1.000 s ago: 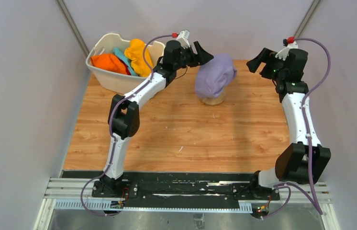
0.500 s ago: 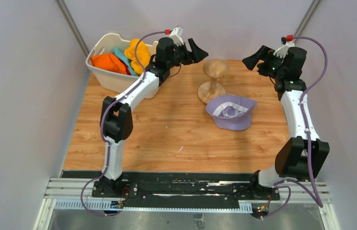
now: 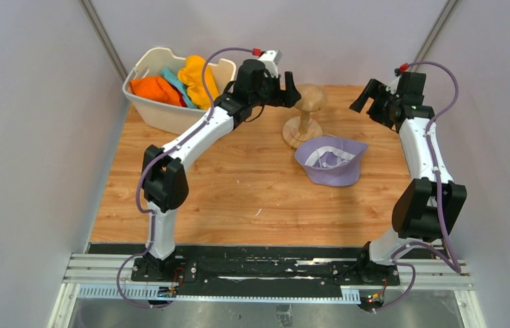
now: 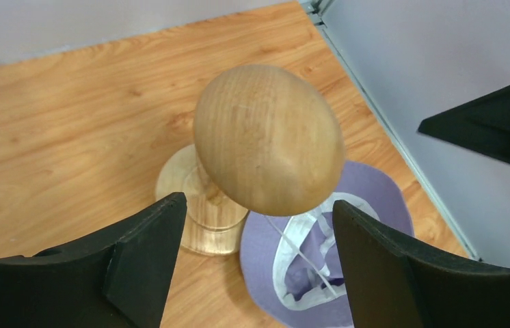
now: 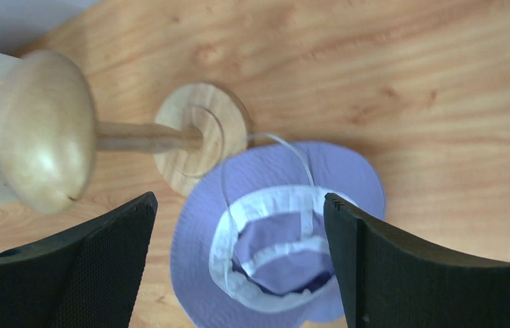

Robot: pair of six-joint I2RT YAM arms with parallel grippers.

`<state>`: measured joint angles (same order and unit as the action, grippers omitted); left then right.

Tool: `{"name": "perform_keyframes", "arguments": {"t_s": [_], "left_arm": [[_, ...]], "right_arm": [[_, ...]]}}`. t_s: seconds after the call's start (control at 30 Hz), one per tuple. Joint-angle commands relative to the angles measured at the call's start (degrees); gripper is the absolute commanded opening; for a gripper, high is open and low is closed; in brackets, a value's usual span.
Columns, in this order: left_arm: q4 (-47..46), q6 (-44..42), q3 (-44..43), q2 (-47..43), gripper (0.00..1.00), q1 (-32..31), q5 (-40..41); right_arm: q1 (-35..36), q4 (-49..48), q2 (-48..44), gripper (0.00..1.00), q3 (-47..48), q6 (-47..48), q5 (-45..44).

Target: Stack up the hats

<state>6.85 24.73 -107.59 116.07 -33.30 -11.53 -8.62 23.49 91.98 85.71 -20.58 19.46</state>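
Note:
I will next lower my right gripper and bring it back onto the corner of the lavender hat's rim farthest from the stand, as that edge is clear of the stand's base.
The lavender hat [image 3: 331,160] lies upside down on the table, its white inner band showing, just right of the bare wooden stand [image 3: 305,109]. Orange [image 3: 153,89], teal [image 3: 173,80] and yellow [image 3: 197,78] hats sit in the white basket [image 3: 163,116]. My left gripper [image 3: 292,92] hovers open just left of the stand's head, holding nothing. My right gripper [image 3: 365,96] hangs open above and right of the lavender hat. In the left wrist view the open gripper [image 4: 259,201] frames the stand's head [image 4: 269,137] and the hat [image 4: 375,198]. The right wrist's open gripper [image 5: 240,198] frames the hat [image 5: 273,260].
The basket stands at the back left corner of the wooden table [image 3: 238,191]. Grey walls close in on both sides and behind. The stand's round base [image 5: 201,133] touches the lavender hat's brim.
The lavender hat has come off the stand and dropped upside down onto the table. My left gripper pulled back, then returned beside the bare stand. The right gripper dipped slightly.

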Motion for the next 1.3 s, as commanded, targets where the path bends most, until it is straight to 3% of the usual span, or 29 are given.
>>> {"name": "perform_keyframes", "arguments": {"t_s": [0.0,0.27,0.5,0.6,0.77,0.9,1.07,1.27], "left_arm": [[9.1,-10.8,-5.9,-5.0,0.83,-2.6,9.5],[14.0,-17.6,-9.0,-7.1,0.83,-5.9,13.4],[10.7,-17.0,-3.0,-10.9,0.83,-6.3,13.0],[10.3,-17.1,-1.9,-11.8,0.83,-6.3,13.2],[9.7,-17.5,-0.7,-12.4,0.83,-6.3,13.8],[9.8,-18.1,-0.3,-12.7,0.83,-6.3,14.6],[9.7,-18.5,-0.2,-12.7,0.83,-6.3,15.5],[9.6,-18.2,-0.3,-12.8,0.83,-6.3,16.8]], "right_arm": [[-0.7,8.5,-3.1,0.91,-3.7,-0.2,-4.2],[-0.6,10.9,-10.3,0.90,-16.8,-2.8,-5.2],[-0.6,11.1,-13.0,0.79,-23.5,-4.6,-2.7],[-0.6,10.9,-11.4,0.64,-23.5,-4.6,-2.1],[-0.6,10.1,-9.2,0.19,-20.4,-4.4,-3.0],[-0.6,10.3,-8.1,0.02,-18.3,-4.3,-3.8],[-0.4,10.3,-8.2,0.01,-14.7,-3.5,-5.2],[1.9,10.3,-5.2,0.01,-2.5,-0.3,-8.1]]}}
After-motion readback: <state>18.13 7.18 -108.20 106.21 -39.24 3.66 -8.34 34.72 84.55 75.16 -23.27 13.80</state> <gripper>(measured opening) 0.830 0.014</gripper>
